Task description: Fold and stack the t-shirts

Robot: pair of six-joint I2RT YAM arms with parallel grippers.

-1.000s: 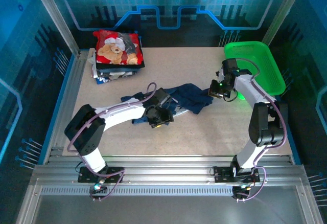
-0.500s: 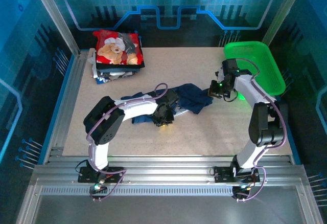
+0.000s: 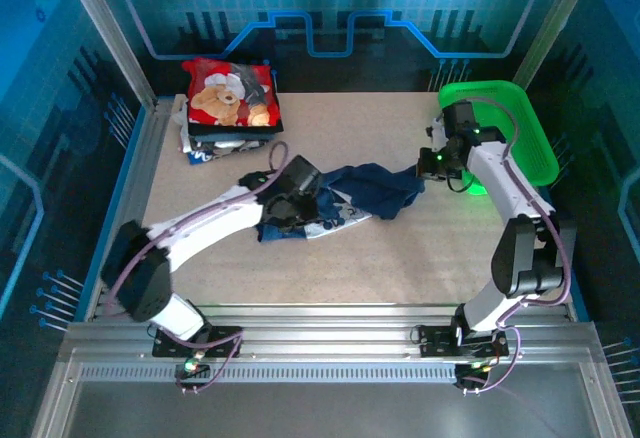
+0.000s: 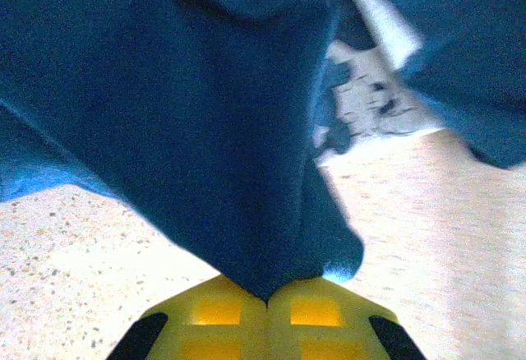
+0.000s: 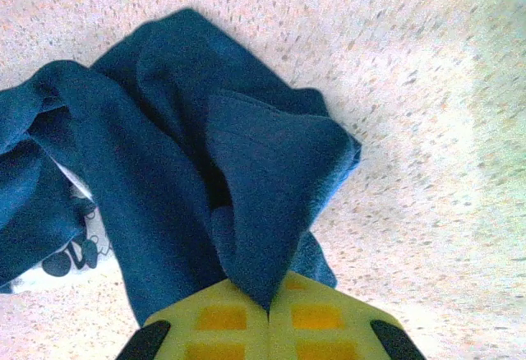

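I should next move my right gripper back and down toward the bare tabletop before the shirt (image 3: 398,230) and release, since the shirt's end hangs bunched in its fingers.
A crumpled navy blue t-shirt (image 3: 365,190) with a white cartoon print lies mid-table. My left gripper (image 3: 283,201) is shut on its left part; in the left wrist view the navy cloth (image 4: 205,130) hangs pinched between the yellow fingers (image 4: 218,323). My right gripper (image 3: 424,170) is shut on the shirt's right end, and the right wrist view shows a fold of the cloth (image 5: 263,187) clamped between its fingers (image 5: 316,319). At the back left sits a stack of folded t-shirts (image 3: 228,108) with the red teddy-bear one on top.
A green mesh basket (image 3: 510,128) stands at the right edge behind the right arm. The speckled tabletop (image 3: 340,118) is bare between the stack and the basket, and in front of the shirt. Metal rails run along the table's left and near edges.
My left gripper closed on the navy shirt and moved left and back with it. The right gripper shifted slightly back and right, pulling the shirt's right end along.
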